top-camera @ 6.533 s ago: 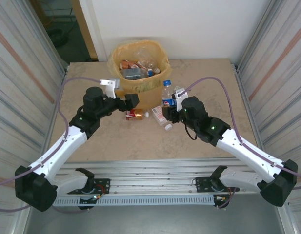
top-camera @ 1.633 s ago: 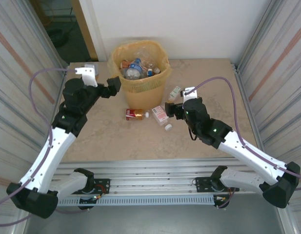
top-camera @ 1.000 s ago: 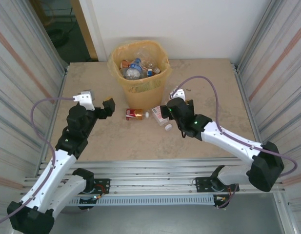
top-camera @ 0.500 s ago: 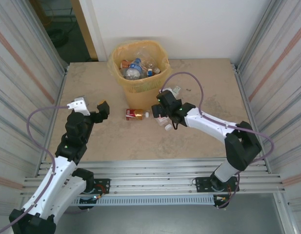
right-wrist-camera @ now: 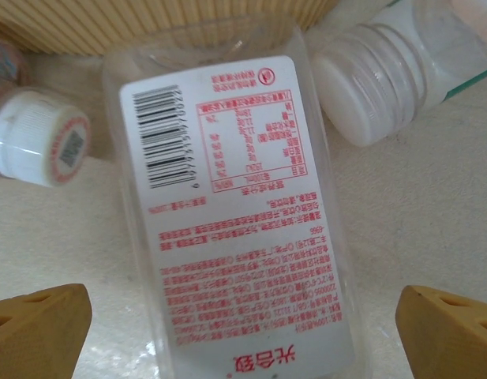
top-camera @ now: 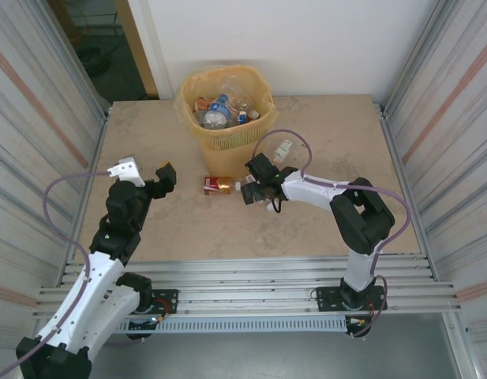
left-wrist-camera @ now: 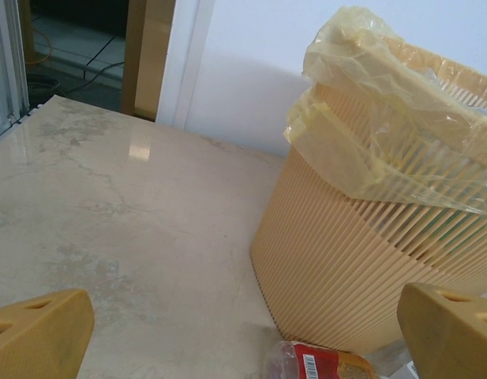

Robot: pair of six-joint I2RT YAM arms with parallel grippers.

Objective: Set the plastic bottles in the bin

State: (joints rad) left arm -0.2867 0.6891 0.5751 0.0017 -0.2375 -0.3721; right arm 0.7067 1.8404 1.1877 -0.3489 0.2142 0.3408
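Note:
The open fingers already are on either side of the clear bottle, so next I will bring my right gripper down over the clear bottle's red-printed label, which lies just below, and close.
The bin (top-camera: 225, 110), orange-yellow with a yellow bag liner, stands at the back centre and holds several plastic bottles (top-camera: 215, 110). In front of it lies a red-labelled bottle (top-camera: 218, 185) (left-wrist-camera: 322, 365). My right gripper (top-camera: 252, 188) (right-wrist-camera: 243, 335) is open and low over a clear bottle with a white, red-printed label (right-wrist-camera: 239, 237); its fingers (right-wrist-camera: 38, 332) stand on either side without touching it. A white-capped bottle end (right-wrist-camera: 39, 146) and another clear bottle (right-wrist-camera: 373, 83) lie close by. My left gripper (top-camera: 158, 180) (left-wrist-camera: 243, 339) is open and empty, left of the red-labelled bottle.
A small bottle (top-camera: 284, 148) lies right of the bin. The ribbed bin wall (left-wrist-camera: 369, 260) rises close ahead in the left wrist view. Metal-ribbed walls (top-camera: 46, 118) close in both sides of the beige table (top-camera: 188, 229), and a rail frame (top-camera: 243, 276) runs along its near edge.
My right gripper has swung left across the table and come down over the white-labelled bottle. My left arm pulled back from the bin toward the near left and has held still for the last half second.

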